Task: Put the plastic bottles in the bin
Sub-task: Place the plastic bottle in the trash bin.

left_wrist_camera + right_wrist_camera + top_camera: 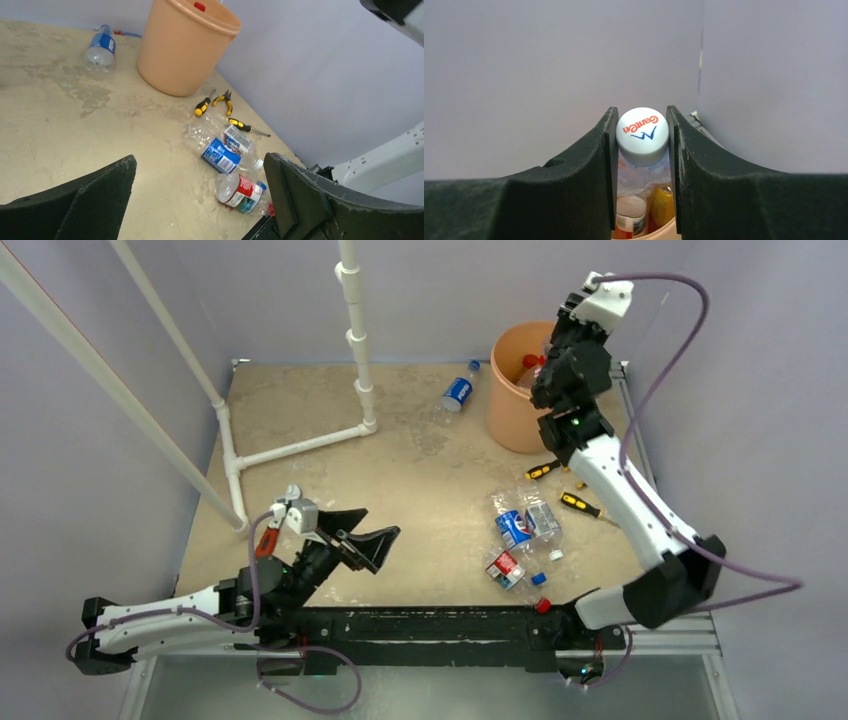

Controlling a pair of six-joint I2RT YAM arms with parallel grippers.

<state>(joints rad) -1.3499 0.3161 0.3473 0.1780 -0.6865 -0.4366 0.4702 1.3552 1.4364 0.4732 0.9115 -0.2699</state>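
I need to tilt my right gripper down next, lower the clear bottle into the orange bin's opening (526, 355) (642, 215), with bottles already inside, and let go of the clear bottle's neck, because the bin's opening is below it.
The orange bin (508, 412) stands at the back right; it also shows in the left wrist view (180, 55). My right gripper (545, 375) hangs over its rim, shut on the neck of a clear bottle with a white cap (642, 131), held above other bottles inside the bin (631, 212). A blue-labelled bottle (459, 392) lies left of the bin. Three more bottles lie in a cluster: blue label (220, 155), white-capped (239, 141), red label (241, 190). My left gripper (368, 540) is open and empty, low over the table left of the cluster.
Yellow-and-black pliers (540, 470) and a screwdriver (585, 507) lie between the bin and the cluster. A white cap (555, 554) and blue cap (538, 579) are on bottles in the cluster. A white pipe frame (300, 445) stands at the back left.
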